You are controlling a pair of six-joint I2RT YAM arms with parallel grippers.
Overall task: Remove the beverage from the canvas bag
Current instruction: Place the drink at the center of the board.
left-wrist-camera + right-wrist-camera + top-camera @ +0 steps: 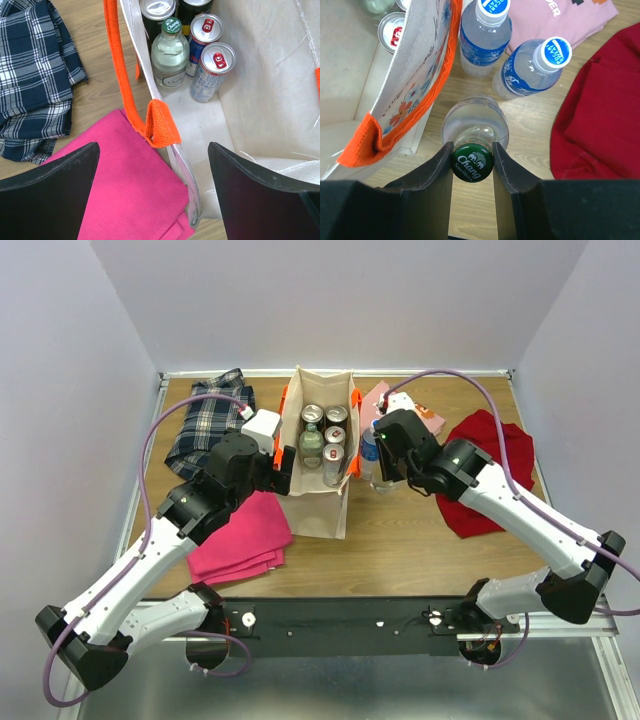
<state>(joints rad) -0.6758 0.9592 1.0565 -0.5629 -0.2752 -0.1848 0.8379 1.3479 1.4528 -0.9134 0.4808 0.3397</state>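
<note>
I will next lower my right gripper, shift toward the bag and release the green-capped bottle on the bare wood (362,491) (443,100) beside the bag's side, since it's empty there.
The beige canvas bag (318,502) with orange handles (122,75) stands mid-table, open at the top. Inside it stand several cans (212,70) and a green-capped glass bottle (170,55). My left gripper (154,155) is open and straddles the bag's left rim (182,170), one finger outside over the pink cloth and one inside. To the right of the bag and outside it, my right gripper (472,165) is shut on the neck of another green-capped soda water bottle (475,117), which stands upright over the wooden table. In the top view the right gripper (385,480) hides most of that bottle.
Two blue-capped water bottles (485,35) (532,67) stand just beyond the held bottle. A folded pink cloth (245,540) and a plaid cloth (210,420) lie left of the bag. A red cloth (490,470) and a pale pink shirt (425,418) lie to the right.
</note>
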